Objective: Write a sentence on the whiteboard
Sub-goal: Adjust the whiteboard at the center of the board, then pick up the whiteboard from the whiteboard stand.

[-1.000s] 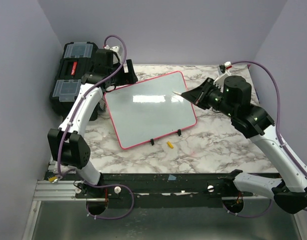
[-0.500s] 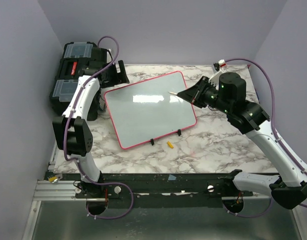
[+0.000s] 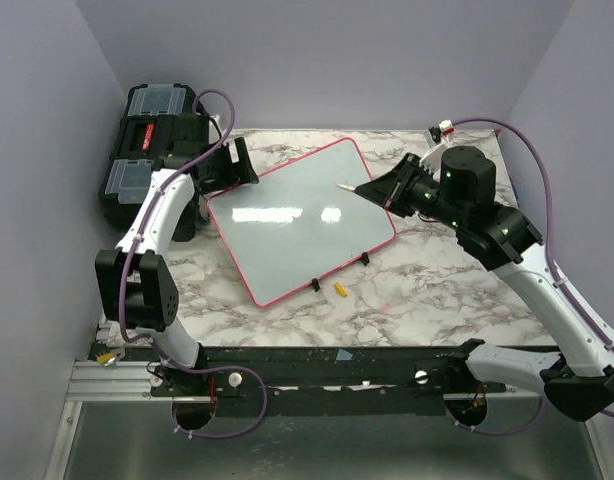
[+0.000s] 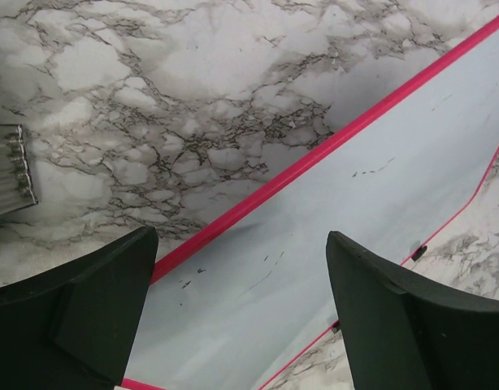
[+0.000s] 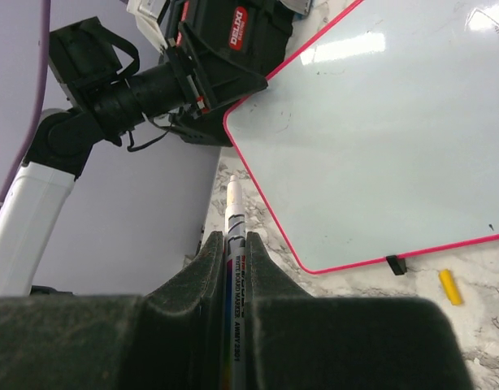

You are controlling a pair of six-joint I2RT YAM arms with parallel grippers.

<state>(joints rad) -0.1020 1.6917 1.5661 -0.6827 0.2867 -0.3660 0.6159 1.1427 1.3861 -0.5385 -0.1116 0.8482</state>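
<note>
The whiteboard's far pink edge slants between my left gripper's open fingers. My left gripper will next move right in the top view, turn its fingers in line with that edge and close.
The whiteboard (image 3: 302, 215), glossy white in a thin pink-red frame, lies askew on the marble table. No sentence is in view on it, only a few faint dark specks (image 4: 270, 264). My left gripper (image 3: 232, 165) stands open at the board's far left corner. In the left wrist view its jaws (image 4: 241, 240) straddle the pink edge of the whiteboard (image 4: 355, 211) with nothing between them. My right gripper (image 3: 375, 190) hovers over the board's right part, shut on a white marker (image 5: 235, 219). The marker's tip (image 3: 342, 186) points left, and I cannot tell if it touches the surface.
A black toolbox (image 3: 147, 150) stands at the far left, just behind the left arm. A small yellow marker cap (image 3: 339, 290) lies on the marble near the board's clipped near edge and also shows as the cap (image 5: 449, 287). Purple walls close in left, right and behind.
My left gripper has moved left and nearer along the board's far left corner. The board has turned slightly. The right gripper with the marker has edged left.
</note>
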